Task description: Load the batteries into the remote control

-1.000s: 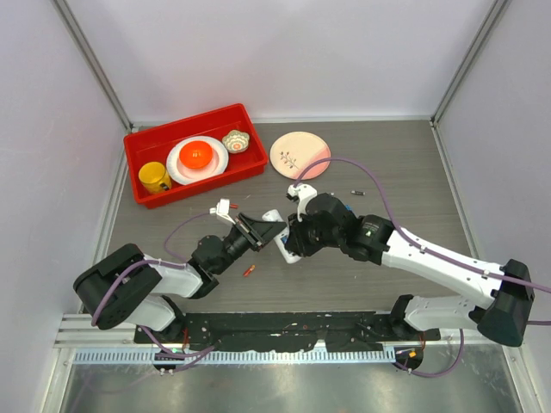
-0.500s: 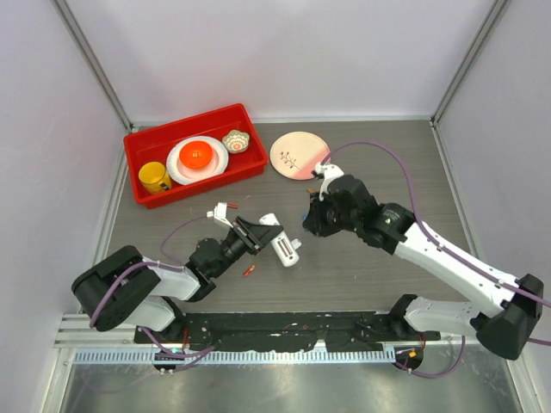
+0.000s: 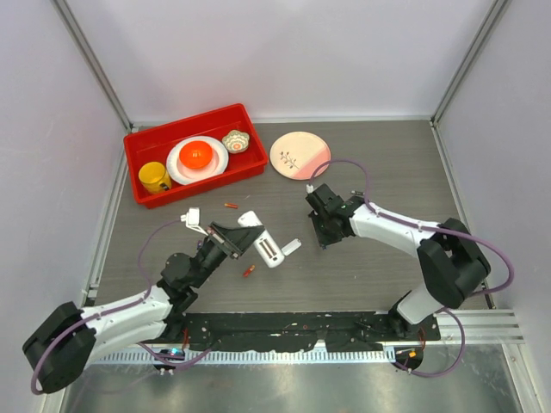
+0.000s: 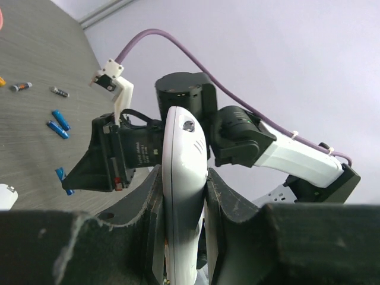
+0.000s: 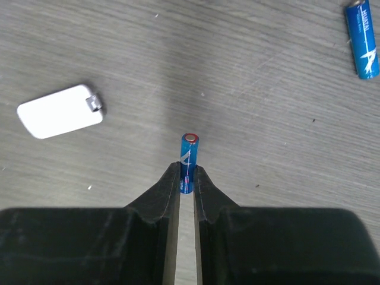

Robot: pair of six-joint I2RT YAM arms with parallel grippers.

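My right gripper should move down onto the bare tabletop beside the loose white cover piece and let go of the blue battery, because that clear spot is close below it.
My left gripper (image 4: 183, 178) is shut on the white remote control (image 4: 184, 148), which stands edge-on between its pads. From above, the remote control (image 3: 263, 245) sticks out right of the left gripper (image 3: 239, 242), its battery bay facing up. My right gripper (image 5: 187, 172) is shut on a blue battery (image 5: 189, 155) that juts past its fingertips, just above the table. The right gripper (image 3: 327, 231) hangs right of the remote, apart from it. Another blue battery (image 5: 362, 38) lies far right. Orange-red batteries (image 3: 249, 271) (image 3: 231, 206) lie near the remote.
The loose white cover piece (image 3: 291, 248) (image 5: 59, 111) lies between the two grippers. A red bin (image 3: 138, 146) with a yellow cup, plate and bowl stands back left. A pink plate (image 3: 300, 155) sits behind. A small dark battery (image 3: 356, 192) lies right of it.
My right gripper has left the remote, swung right and come down over the table with the blue battery. The left arm has drawn back left with the remote.
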